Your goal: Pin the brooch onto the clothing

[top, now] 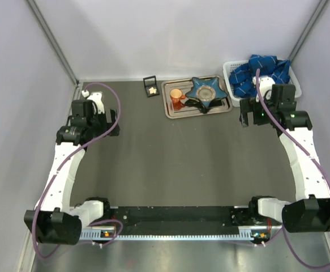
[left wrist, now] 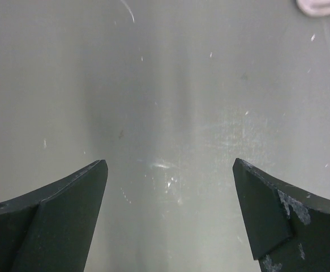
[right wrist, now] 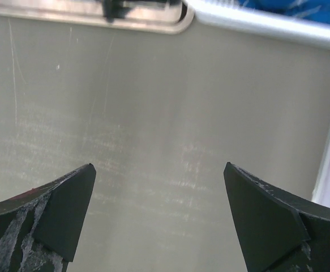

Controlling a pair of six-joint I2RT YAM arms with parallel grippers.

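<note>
The right gripper moves outward over the white basket's near rim next, then down onto the bundled plaid shirt [top: 264, 65] [right wrist: 292, 7], because the shirt sits behind that rim.
The brooch [top: 152, 89] is a tiny pale ornament lying in a small open black box [top: 150, 86] at the back of the dark table. The clothing [top: 264, 69], a blue plaid shirt, is bundled in a white basket [top: 230, 69] at the back right; a strip of it [right wrist: 300, 5] shows in the right wrist view. My left gripper [top: 82, 107] [left wrist: 170, 164] hovers open over bare table at the far left. Just in front of the basket, my right gripper [top: 253, 116] [right wrist: 158, 165] is open too, nothing between its fingers.
A metal tray [top: 170, 110] [right wrist: 68, 14] at the back centre holds an orange cup [top: 176, 97] and a blue star-shaped dish [top: 205, 90]. Pale walls close in the table's sides and back.
</note>
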